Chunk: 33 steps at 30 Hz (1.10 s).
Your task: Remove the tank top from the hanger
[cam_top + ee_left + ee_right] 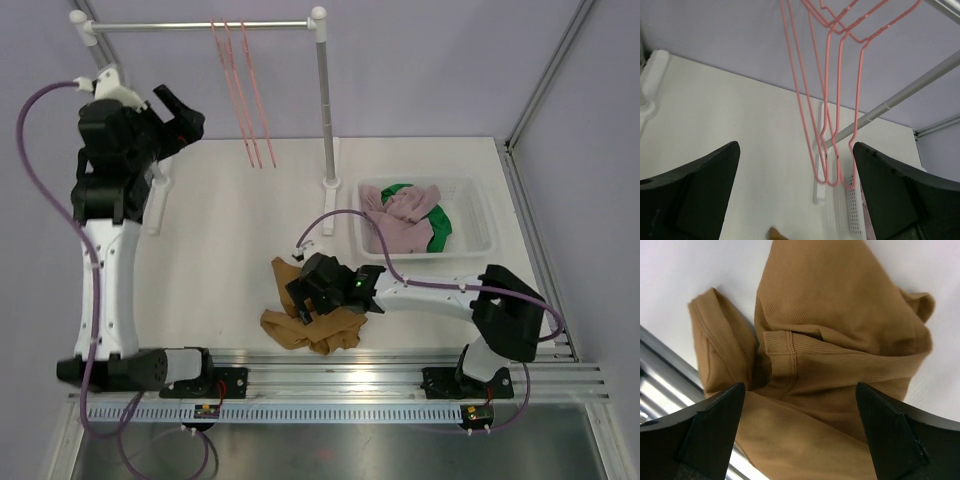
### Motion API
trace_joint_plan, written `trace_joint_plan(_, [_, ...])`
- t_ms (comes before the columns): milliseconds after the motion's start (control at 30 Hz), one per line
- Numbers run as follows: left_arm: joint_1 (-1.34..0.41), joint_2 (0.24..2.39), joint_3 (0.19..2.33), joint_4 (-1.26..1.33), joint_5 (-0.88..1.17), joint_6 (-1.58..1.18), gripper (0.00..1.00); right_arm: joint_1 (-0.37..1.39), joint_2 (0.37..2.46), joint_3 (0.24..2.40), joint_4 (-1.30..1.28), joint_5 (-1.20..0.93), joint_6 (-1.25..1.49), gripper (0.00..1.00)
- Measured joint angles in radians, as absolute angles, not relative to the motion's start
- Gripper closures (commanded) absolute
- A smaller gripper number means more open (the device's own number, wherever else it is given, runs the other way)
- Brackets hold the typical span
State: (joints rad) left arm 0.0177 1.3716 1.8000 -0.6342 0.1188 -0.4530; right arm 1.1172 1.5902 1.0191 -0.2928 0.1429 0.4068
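The tan tank top is lying crumpled on the tabletop below my open right gripper, so I should lower the gripper onto the bunched folds (pixel 801 371) beside the seam and close it.
The tan tank top (pixel 312 325) lies crumpled on the table near the front rail, off any hanger; it fills the right wrist view (pixel 840 340). My right gripper (pixel 300 300) hovers open just above it, jaws spread wide with nothing between them. Three pink hangers (pixel 240 90) hang bare from the rack's rod (pixel 200 26); they show in the left wrist view (pixel 832 100). My left gripper (pixel 180 112) is raised at the far left, open and empty, left of the hangers.
A white basket (pixel 480 215) at the right holds pink and green clothes (pixel 405 212). The rack's upright post (pixel 325 100) stands mid-table, its other foot (pixel 155 205) beside the left arm. The metal rail (pixel 340 375) runs along the near edge.
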Motion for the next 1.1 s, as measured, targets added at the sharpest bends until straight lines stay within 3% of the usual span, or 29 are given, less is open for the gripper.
trace_joint_plan(233, [0.027, 0.847, 1.370, -0.662, 0.088, -0.432, 0.01, 1.186, 1.869, 1.177, -0.381, 0.231, 0.376, 0.03])
trace_joint_plan(367, [0.027, 0.688, 1.225, -0.672, 0.078, -0.382, 0.01, 1.208, 1.932, 1.253, -0.404, 0.287, 0.356, 0.72])
trace_joint_plan(433, [0.027, 0.625, 1.138, -0.664, 0.073, -0.352, 0.01, 1.208, 1.932, 1.255, -0.395, 0.299, 0.350, 0.98])
trace_joint_plan(700, [0.027, 0.393, 0.842, -0.648, -0.004, -0.301, 0.01, 1.206, 1.829, 1.240, -0.427, 0.318, 0.335, 1.00])
trace_joint_plan(933, [0.016, 0.377, 0.828, -0.626, -0.026, -0.292, 0.01, 1.180, 1.526, 1.312, -0.525, 0.488, 0.283, 1.00])
trace_joint_plan(1100, [0.011, 0.377, 0.827, -0.625, -0.032, -0.290, 0.01, 1.041, 1.407, 1.433, -0.606, 0.608, 0.240, 1.00])
